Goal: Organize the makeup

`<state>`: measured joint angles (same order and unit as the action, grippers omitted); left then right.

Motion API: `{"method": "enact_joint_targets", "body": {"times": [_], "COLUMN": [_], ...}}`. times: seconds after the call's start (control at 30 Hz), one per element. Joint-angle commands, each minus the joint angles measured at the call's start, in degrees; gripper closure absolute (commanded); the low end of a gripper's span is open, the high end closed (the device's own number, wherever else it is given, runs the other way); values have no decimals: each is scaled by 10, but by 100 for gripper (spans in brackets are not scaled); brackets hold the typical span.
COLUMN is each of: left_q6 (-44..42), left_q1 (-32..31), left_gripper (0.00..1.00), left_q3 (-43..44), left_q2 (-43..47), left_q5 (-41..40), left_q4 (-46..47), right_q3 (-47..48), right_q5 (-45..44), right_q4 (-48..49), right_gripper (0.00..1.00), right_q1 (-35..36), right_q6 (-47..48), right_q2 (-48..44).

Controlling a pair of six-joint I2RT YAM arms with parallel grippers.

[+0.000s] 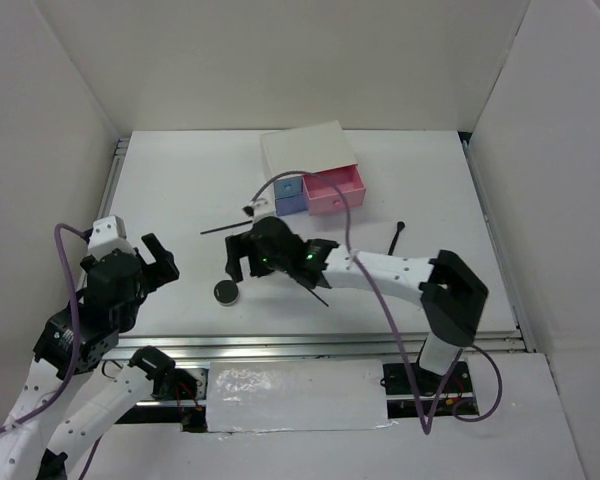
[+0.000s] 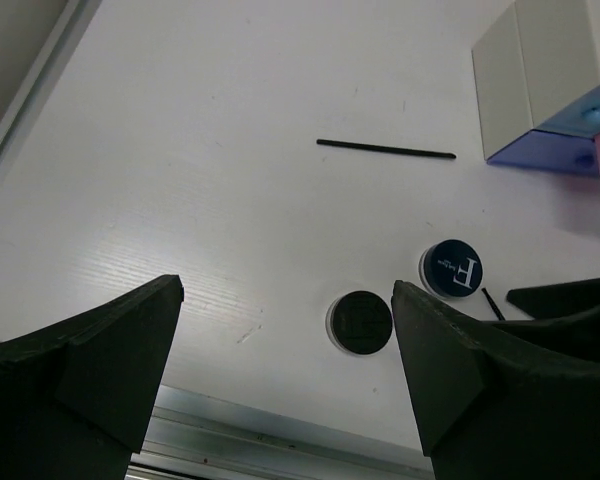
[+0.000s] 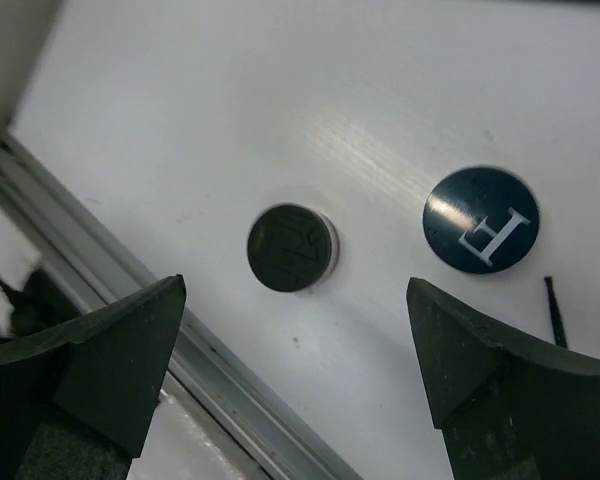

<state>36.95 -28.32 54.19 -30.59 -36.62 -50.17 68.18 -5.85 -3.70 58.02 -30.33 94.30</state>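
My right gripper will move its open fingers to the left in the top view and down around both sides of the plain compact (image 1: 226, 292) (image 3: 290, 248), which is below the gripper and to that side.
Two round black compacts lie near the table's front edge: a plain one (image 1: 225, 291) (image 2: 361, 321) (image 3: 290, 247) and one with a white letter mark (image 2: 452, 269) (image 3: 481, 219). My right gripper (image 1: 242, 268) (image 3: 296, 300) hovers open just above them with nothing between its fingers, and it hides the marked compact in the top view. A thin black stick (image 1: 230, 228) (image 2: 385, 150) lies further back. Another stick (image 1: 315, 290) pokes out from under the right arm, and a brush stick (image 1: 398, 236) lies to the right. My left gripper (image 1: 165, 258) (image 2: 286, 288) is open and empty, left of the compacts.
A white box (image 1: 308, 150) stands at the back with a blue drawer (image 1: 291, 195) (image 2: 550, 150) and a pink drawer (image 1: 333, 190) pulled out. A metal rail (image 1: 320, 345) runs along the front edge. White walls close in the left, right and back sides.
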Motion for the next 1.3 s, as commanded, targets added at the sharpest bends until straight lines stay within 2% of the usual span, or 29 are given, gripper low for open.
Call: {"method": "enact_joint_targets", "body": {"times": [0.0,0.1,0.23,0.77,1.03,1.27], "left_q6": [16,13,3,-11,-17,-20], "left_q1": [5,5,6,6,6,6], "left_gripper": [1,1,1,1,1,1], "left_q3": [6,6,6,3,2,1], "left_q2": [14,4,-11,-14,-16,-15], "left_q5": [-27,-21,-8,11,19,24], "left_q4": [6,8,12,24,29,31], "right_q3": [81,183,233,242,318,394], "right_q5": [-151,-177,-174,-83,-87,-138], "right_q4": [-204,-252,-273,-204,-229,-275], "right_gripper": [0,0,0,0,0,0], "right_q1": [43,66,76,94,97,95], "right_q6": [18,21,27,39,49,51], "right_q2": [87,157,221,237,297,366]}}
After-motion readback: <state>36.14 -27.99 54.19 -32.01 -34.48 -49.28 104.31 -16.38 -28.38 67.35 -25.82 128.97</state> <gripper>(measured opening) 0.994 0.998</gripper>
